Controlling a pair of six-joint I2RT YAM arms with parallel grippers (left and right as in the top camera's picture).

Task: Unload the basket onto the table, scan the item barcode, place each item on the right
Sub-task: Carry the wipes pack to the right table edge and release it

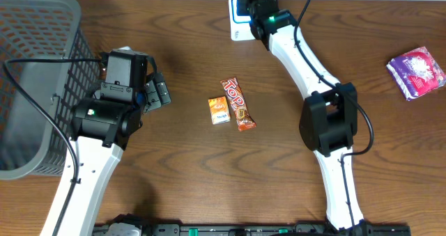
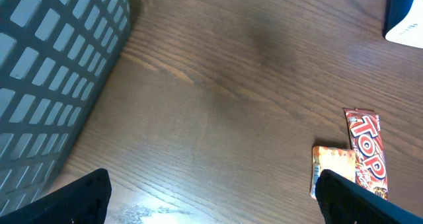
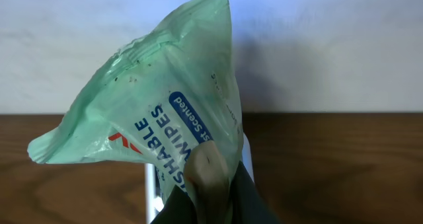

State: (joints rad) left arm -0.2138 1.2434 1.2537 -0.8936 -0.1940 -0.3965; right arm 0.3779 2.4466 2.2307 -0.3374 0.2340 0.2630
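The right gripper swings off the scanner to the right in the overhead view next, then lowers beside the purple packet, since open table borders that packet.
A pale green pack of wipes fills the right wrist view, and my right gripper is shut on its lower edge, holding it up. In the overhead view that gripper is at the table's far edge, over a white and blue scanner; the arm hides the pack there. Only a white edge of the scanner peeks out behind the pack. My left gripper stands open beside the basket, its fingers wide apart and nothing between them.
A grey mesh basket sits at the left. A red Top candy bar and a small orange packet lie mid-table, right of the left gripper. A purple packet lies far right.
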